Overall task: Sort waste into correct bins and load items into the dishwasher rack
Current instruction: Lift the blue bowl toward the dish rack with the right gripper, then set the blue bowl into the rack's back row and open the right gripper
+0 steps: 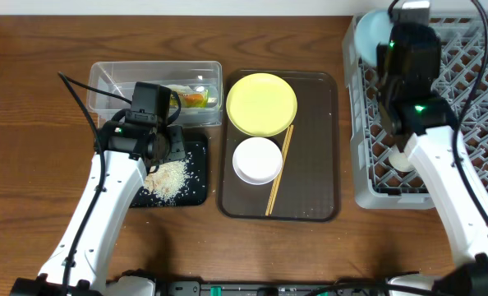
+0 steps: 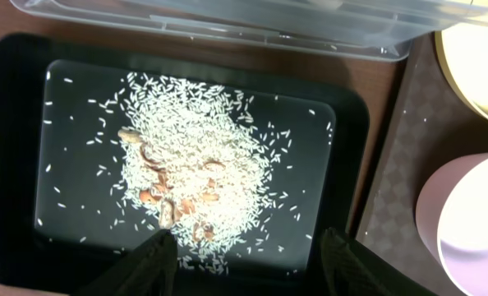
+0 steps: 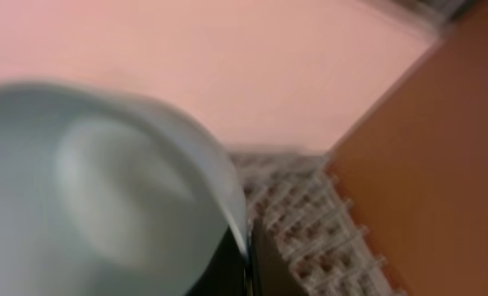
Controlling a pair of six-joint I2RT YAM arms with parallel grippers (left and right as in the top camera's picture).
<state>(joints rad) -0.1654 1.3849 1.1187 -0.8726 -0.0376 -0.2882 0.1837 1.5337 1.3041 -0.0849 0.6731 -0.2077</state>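
My right gripper will next lower the bowl onto the rack's far corner (image 1: pixel 369 67) by the serving tray and let go of its rim, as that corner is below, clear of the white cup (image 1: pixel 400 160).
My left gripper (image 2: pixel 248 255) hangs open well above the black tray (image 2: pixel 14 148), with its fingertips at the near edge of the rice heap (image 2: pixel 195 168) in its wrist view; brown scraps lie among the grains. Overhead, the same gripper (image 1: pixel 172 148) is over that tray (image 1: pixel 196 193). The snack wrapper (image 1: pixel 195 97) lies in the clear tub (image 1: pixel 104 78). My right gripper (image 3: pixel 248 255) is shut on the rim of the light blue bowl (image 3: pixel 104 189), holding it over the far left corner of the grey rack (image 1: pixel 474 107). A small white cup (image 1: pixel 400 160) sits in the rack.
A dark brown serving tray (image 1: pixel 318 140) between the bins and the rack carries the yellow plate (image 1: pixel 261 104), the white bowl (image 1: pixel 256 159) and wooden chopsticks (image 1: pixel 279 171). Bare wooden table (image 1: pixel 30 164) lies to the left.
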